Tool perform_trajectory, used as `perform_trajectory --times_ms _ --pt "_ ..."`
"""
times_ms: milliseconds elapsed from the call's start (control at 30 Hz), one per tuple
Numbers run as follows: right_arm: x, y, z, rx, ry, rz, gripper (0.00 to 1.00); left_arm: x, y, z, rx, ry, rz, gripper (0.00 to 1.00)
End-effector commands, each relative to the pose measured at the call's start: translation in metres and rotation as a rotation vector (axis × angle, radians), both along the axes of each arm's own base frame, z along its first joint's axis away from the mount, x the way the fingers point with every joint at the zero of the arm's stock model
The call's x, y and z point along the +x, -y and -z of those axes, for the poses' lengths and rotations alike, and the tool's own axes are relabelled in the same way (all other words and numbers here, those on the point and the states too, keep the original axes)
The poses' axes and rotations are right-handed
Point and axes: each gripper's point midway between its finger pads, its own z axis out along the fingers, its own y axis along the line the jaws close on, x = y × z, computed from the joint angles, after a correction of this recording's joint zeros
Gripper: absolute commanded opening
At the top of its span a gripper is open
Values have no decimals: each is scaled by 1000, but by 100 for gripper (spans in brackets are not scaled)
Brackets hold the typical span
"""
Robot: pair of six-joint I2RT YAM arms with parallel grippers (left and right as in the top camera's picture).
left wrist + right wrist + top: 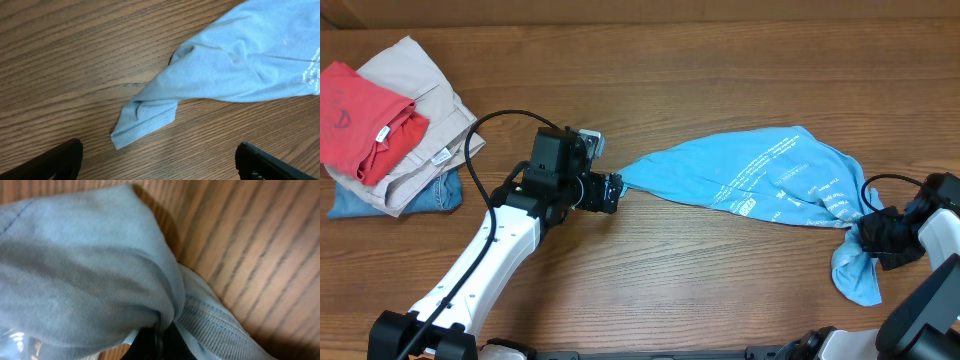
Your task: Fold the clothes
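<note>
My right gripper lifts next, swings to the left in the overhead view and releases over wood outward of the narrow tip [622, 122], as the shirt's end lies bunched.
The light sky-blue T-shirt [760, 175] lies stretched out across the right half of the table, white lettering showing. Its narrow left tip [142, 120] lies flat on the wood just ahead of my left gripper [610, 192], which is open and empty, its two black fingers wide apart at the bottom of the left wrist view [157, 162]. My right gripper [873, 235] is shut on the shirt's right end. In the right wrist view the ribbed cloth [100, 265] bunches around the closed black fingers [160, 340]. A loose fold [855, 275] hangs below it.
A pile of other clothes sits at the far left: a red T-shirt [360, 115] on beige trousers [420, 100] over blue denim [440, 195]. Bare wooden table [700, 280] lies between the arms.
</note>
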Motion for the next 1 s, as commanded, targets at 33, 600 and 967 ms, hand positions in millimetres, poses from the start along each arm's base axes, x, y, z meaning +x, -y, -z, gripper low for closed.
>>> perform_trajectory --times_ms 33,600,967 --pt "23 1 -24 14 109 -50 4 9 1 -17 -3 54 8 100" --pt "152 -70 -417 -492 869 -727 4 22 5 -72 -40 181 6 100" --pt "142 -52 -442 -690 791 -669 4 17 -2 -65 -5 152 -14 100"
